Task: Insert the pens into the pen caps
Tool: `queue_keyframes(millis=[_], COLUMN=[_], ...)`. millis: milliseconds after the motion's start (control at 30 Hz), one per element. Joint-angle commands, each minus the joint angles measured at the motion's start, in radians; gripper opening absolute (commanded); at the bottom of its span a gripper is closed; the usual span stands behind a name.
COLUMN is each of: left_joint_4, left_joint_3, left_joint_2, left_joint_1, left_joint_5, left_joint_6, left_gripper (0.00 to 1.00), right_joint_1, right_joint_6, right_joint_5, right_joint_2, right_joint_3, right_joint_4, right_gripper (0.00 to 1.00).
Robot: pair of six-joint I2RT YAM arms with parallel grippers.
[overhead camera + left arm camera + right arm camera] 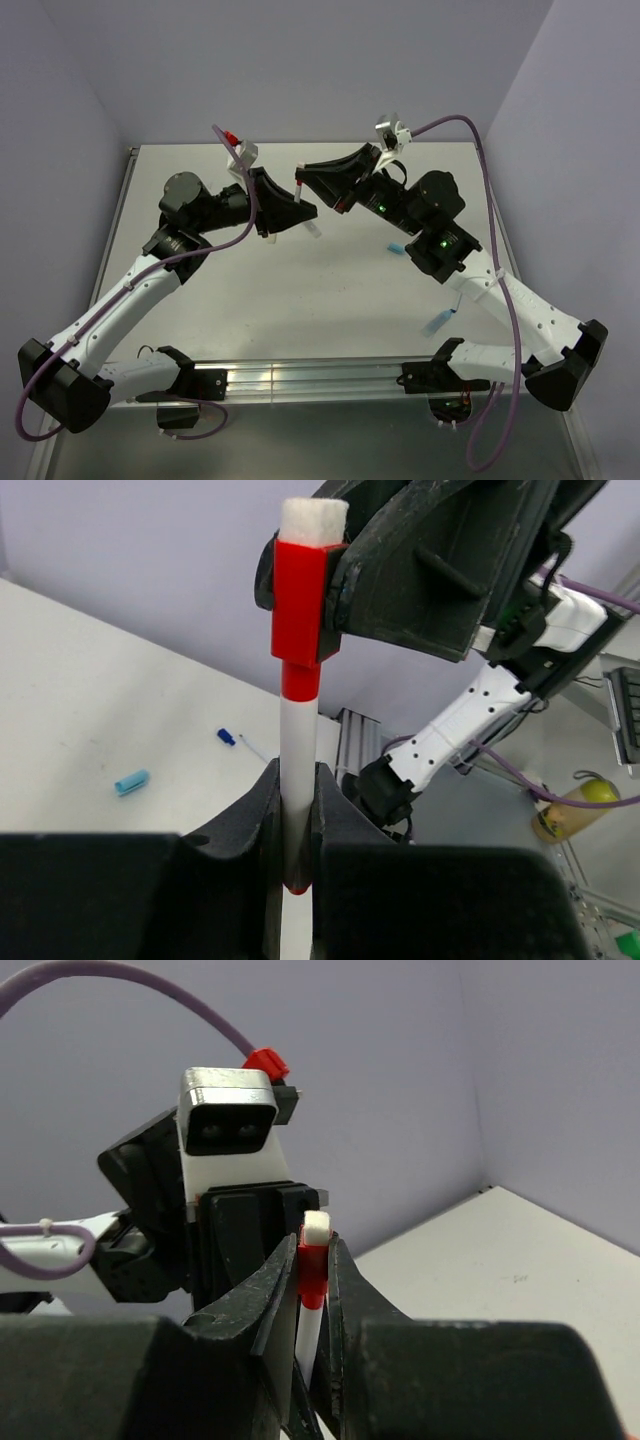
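I will next turn my right gripper and lower it toward the right in the top view to release the capped pen, because bare table is below it there.
My left gripper (297, 820) is shut on a white pen (298, 740) and holds it upright above the table. A red cap (300, 600) with a white felt top sits on the pen's upper end. My right gripper (314, 1260) is shut on that red cap (313, 1272), with the white pen (310, 1335) running down between its fingers. In the top view the left gripper (298, 212) and the right gripper (306, 176) meet tip to tip at the table's middle back, the pen (299, 188) between them.
A light blue cap (395, 246) lies right of the grippers; it also shows in the left wrist view (131, 781). A light blue pen (440, 320) lies near the right arm. A small dark blue cap (228, 737) lies on the table. A metal rail (300, 378) runs along the near edge.
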Motion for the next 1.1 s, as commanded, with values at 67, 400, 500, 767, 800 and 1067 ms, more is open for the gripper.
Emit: queue_keyframes(millis=[67, 400, 500, 767, 800, 1067], left_joint_4=[0.383, 0.473, 0.428, 0.268, 0.251, -0.034], left_joint_3=[0.065, 0.046, 0.048, 0.074, 0.074, 0.033], left_joint_2=[-0.047, -0.036, -0.041, -0.028, -0.027, -0.071], left_joint_1=[0.034, 0.034, 0.034, 0.033, 0.033, 0.025], left_joint_5=[-0.026, 0.025, 0.005, -0.040, -0.044, -0.127], left_joint_6=[-0.112, -0.215, -0.197, -0.146, -0.145, -0.053], left_gripper=[0.00, 0.00, 0.00, 0.28, 0.37, 0.62], right_joint_1=[0.023, 0.020, 0.020, 0.013, 0.009, -0.160], right_joint_6=[-0.016, 0.016, 0.022, 0.024, 0.036, 0.164], right_joint_5=[-0.333, -0.425, -0.405, -0.163, -0.092, 0.168], right_joint_2=[0.016, 0.031, 0.034, 0.019, 0.017, 0.054], right_joint_3=[-0.098, -0.106, -0.104, -0.050, -0.023, 0.178], right_joint_4=[-0.209, -0.119, -0.125, -0.211, -0.230, -0.355], right_gripper=[0.00, 0.00, 0.00, 0.00, 0.00, 0.00])
